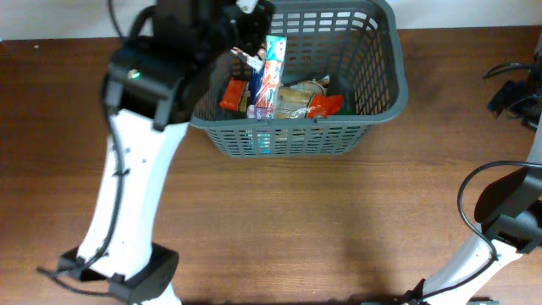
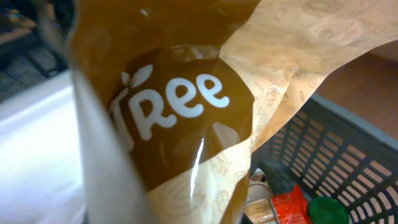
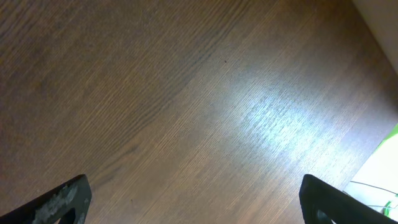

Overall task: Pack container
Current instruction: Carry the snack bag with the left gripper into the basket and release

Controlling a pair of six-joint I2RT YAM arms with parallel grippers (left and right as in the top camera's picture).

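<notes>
My left gripper lowers into the basket toward its middle next, to release the tall packet onto the snack packets point(image 1: 291, 91) point(image 2: 272, 202), since it hangs high above them.
The container is a large dark grey slotted basket point(image 1: 389, 51) at the table's back centre. It holds several snack packets, among them a red one point(image 1: 326, 105) and an orange one point(image 1: 233, 95). My left gripper point(image 1: 251, 52) hangs over the basket's left part, shut on a tall packet point(image 1: 271, 72) that dangles into the basket. In the left wrist view this brown and cream packet point(image 2: 180, 124) fills the frame and hides the fingers. The basket wall point(image 2: 348, 168) and the red packet point(image 2: 292, 205) show beneath it. My right gripper point(image 3: 199, 199) is open and empty over bare wood.
The right arm point(image 1: 512, 95) rests at the table's far right edge, with black cables beside it. The left arm's base point(image 1: 127, 275) stands at the front left. A green item point(image 2: 329, 211) lies in the basket's corner.
</notes>
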